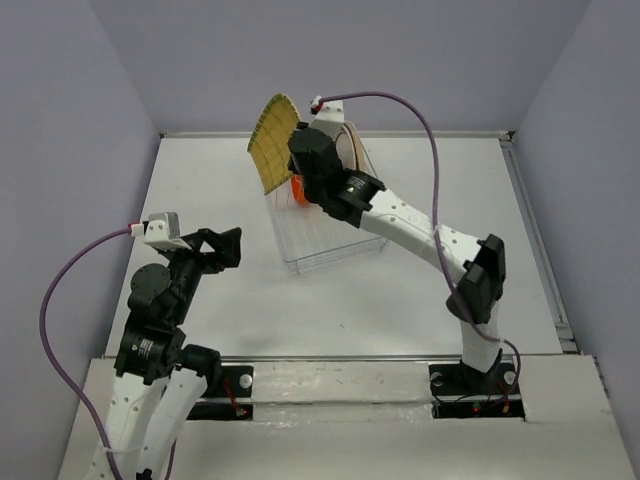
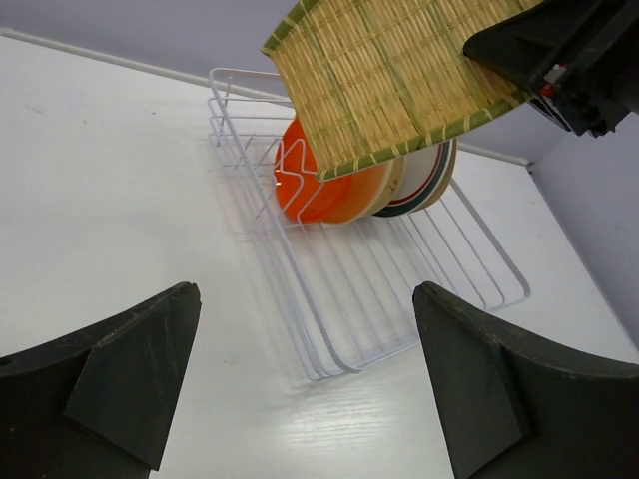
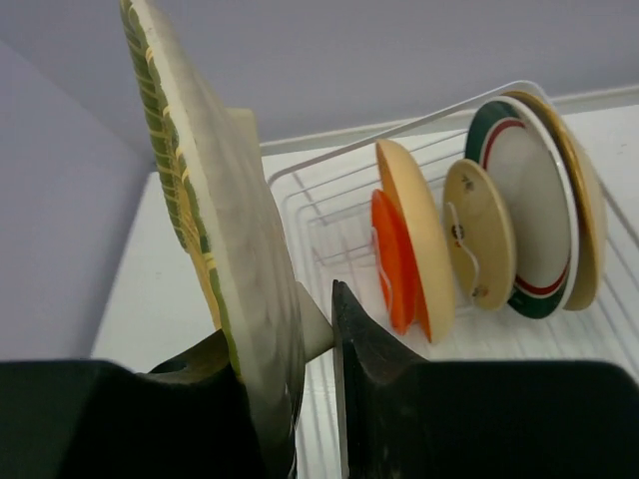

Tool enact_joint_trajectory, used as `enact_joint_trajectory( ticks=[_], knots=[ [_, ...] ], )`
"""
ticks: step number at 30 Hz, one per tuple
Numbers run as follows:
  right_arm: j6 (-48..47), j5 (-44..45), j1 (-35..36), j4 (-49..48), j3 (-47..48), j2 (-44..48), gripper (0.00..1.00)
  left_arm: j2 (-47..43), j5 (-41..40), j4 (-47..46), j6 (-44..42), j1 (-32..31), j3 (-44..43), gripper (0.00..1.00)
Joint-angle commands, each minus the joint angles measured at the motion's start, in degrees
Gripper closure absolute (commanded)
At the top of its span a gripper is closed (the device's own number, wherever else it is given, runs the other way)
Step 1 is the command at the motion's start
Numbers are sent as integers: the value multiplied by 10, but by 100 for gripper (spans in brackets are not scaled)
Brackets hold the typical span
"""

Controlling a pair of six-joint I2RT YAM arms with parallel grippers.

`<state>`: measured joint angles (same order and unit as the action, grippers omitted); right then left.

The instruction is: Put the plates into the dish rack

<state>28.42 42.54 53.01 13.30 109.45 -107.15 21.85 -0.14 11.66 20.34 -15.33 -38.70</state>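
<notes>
The dish rack's empty slot beside the orange-red plate is below my right gripper and to its left in the top view, so my gripper will lower there and release.
My right gripper [image 1: 300, 165] is shut on the yellow-green striped plate [image 1: 272, 143] and holds it on edge above the far left end of the wire dish rack [image 1: 322, 240]. In the right wrist view the jaws [image 3: 300, 339] clamp the plate's lower rim [image 3: 215, 230]. Upright in the rack stand an orange-red plate [image 3: 391, 261], a tan plate [image 3: 414, 235], a small cream plate [image 3: 481, 235] and a white plate with a teal rim [image 3: 534, 195]. My left gripper [image 1: 225, 248] is open and empty, left of the rack; its view shows the rack [image 2: 399, 294] and the striped plate [image 2: 399, 70] ahead.
The white table [image 1: 200, 190] has raised edges at the back and right [image 1: 530, 220]. Grey walls close in the sides and back. The near half of the rack [image 2: 439, 269] holds no plates. My right arm [image 1: 420, 225] reaches across the rack's right side.
</notes>
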Motion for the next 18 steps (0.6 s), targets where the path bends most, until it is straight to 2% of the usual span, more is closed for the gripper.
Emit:
enact_joint_trajectory(
  ticks=[1,6,14,18],
  knots=[
    [-123,188,21,5,179,-87,93,-12,-49,-1,-39,-11,2,1],
    [-228,236,21,-2,312,-212,93,-22,-57,-1,-38,-25,5,1],
    [-326,246,21,-78,346,-290,93,-33,-49,-4,-34,-37,9,1],
    [-323,237,21,-85,343,-305,93,-33,-46,-4,-35,-39,11,1]
  ],
)
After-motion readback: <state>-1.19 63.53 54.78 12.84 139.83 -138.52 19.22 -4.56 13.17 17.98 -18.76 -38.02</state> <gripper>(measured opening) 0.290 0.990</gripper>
